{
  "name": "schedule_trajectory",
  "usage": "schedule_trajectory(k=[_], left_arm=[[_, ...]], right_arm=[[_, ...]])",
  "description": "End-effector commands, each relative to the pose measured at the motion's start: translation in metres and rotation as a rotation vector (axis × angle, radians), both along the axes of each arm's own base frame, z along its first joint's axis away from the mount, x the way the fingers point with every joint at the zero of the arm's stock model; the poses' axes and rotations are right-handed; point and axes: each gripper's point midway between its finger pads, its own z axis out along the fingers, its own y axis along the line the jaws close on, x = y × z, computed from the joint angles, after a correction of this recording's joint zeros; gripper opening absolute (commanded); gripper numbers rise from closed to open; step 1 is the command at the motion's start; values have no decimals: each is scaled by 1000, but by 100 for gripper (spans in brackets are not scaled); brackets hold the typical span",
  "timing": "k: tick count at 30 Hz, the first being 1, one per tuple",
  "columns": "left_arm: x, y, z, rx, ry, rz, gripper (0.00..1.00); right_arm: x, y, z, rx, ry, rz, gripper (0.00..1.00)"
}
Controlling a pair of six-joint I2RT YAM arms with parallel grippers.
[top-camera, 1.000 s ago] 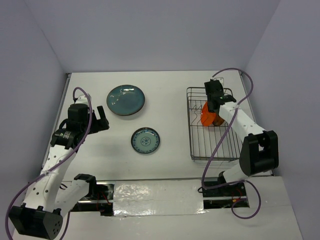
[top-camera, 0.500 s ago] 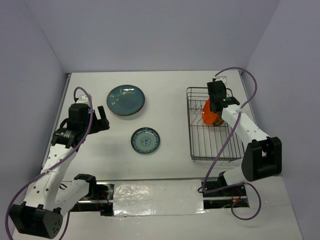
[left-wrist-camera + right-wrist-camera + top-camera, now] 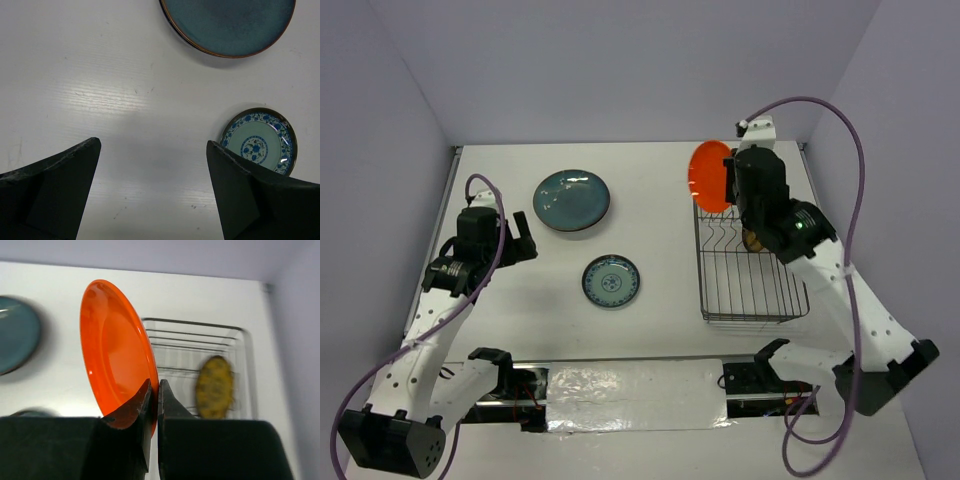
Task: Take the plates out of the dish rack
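The orange plate swings away from the rack in my right gripper next, back and down, and tilts flat onto the patterned plate [image 3: 611, 281] [image 3: 33, 413].
My right gripper [image 3: 728, 185] is shut on the rim of the small orange plate [image 3: 708, 176] and holds it on edge, high above the far left corner of the wire dish rack [image 3: 752, 305]. In the right wrist view the orange plate [image 3: 112, 345] is pinched at my gripper [image 3: 156, 390]. The yellow-brown plate [image 3: 214, 387] stands upright in the rack [image 3: 195, 347]; it is mostly hidden behind my arm in the top view. The dark teal plate [image 3: 571, 199] and the blue-white patterned plate [image 3: 611, 281] lie flat on the table. My left gripper [image 3: 517, 238] is open and empty, left of both plates.
The left wrist view shows the teal plate [image 3: 227, 25] at the top and the patterned plate [image 3: 259, 141] at right, with bare white table between my fingers [image 3: 55, 175]. Grey walls close in the table at the back and sides.
My right gripper has lifted the orange plate up out of the rack and moved it toward the rack's far left corner. The left arm has hardly moved.
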Motion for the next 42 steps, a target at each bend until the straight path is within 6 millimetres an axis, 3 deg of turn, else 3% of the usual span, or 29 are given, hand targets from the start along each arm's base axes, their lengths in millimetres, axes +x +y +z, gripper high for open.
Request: schedule_trajectory(k=[1,3,4,5,6,8,10,12,13,14,19,23,27,34,36,40,42], left_arm=[[5,6,21,19,-69,28,100],[4,7,21,21,-70,36,100],[3,8,23,21,-77,39,100],[3,8,23,21,-79,39,99],[3,8,24,19,-82,40,100],[3,7,25,17,-86,38,99],[3,7,24,19,-83,37,100],[3,8,23,20,-79,38,100],[2,8,23,20,-79,38,99],[3,7,23,18,-82,35,99],[3,7,22,18,-77,32,100],[3,6,23,16,-80,30,100],[3,6,22,17,-76,25,99],[4,4,22,13,-77,20,100],[4,4,22,13,-77,18,100],[3,3,23,10,-81,15,100],[3,3,22,11,-79,14,99]], right_arm=[[-24,69,7,197,16,318,0],[-32,115,5,332,18,530,0],[-40,133,-23,370,78,621,0],[-59,161,-28,460,130,773,0],[-60,174,-45,506,138,823,0],[-73,199,-60,599,201,926,0],[-70,213,-90,617,266,936,0],[-68,223,-106,625,297,939,0],[-67,228,-127,625,344,926,0],[-68,235,-132,637,351,938,0],[-64,250,-193,612,502,895,4],[-61,258,-215,618,542,893,8],[-52,261,-228,596,568,863,9],[-36,263,-231,553,547,832,10],[-35,260,-236,535,567,814,12],[-31,256,-240,507,568,782,29],[-29,253,-239,491,566,771,33]])
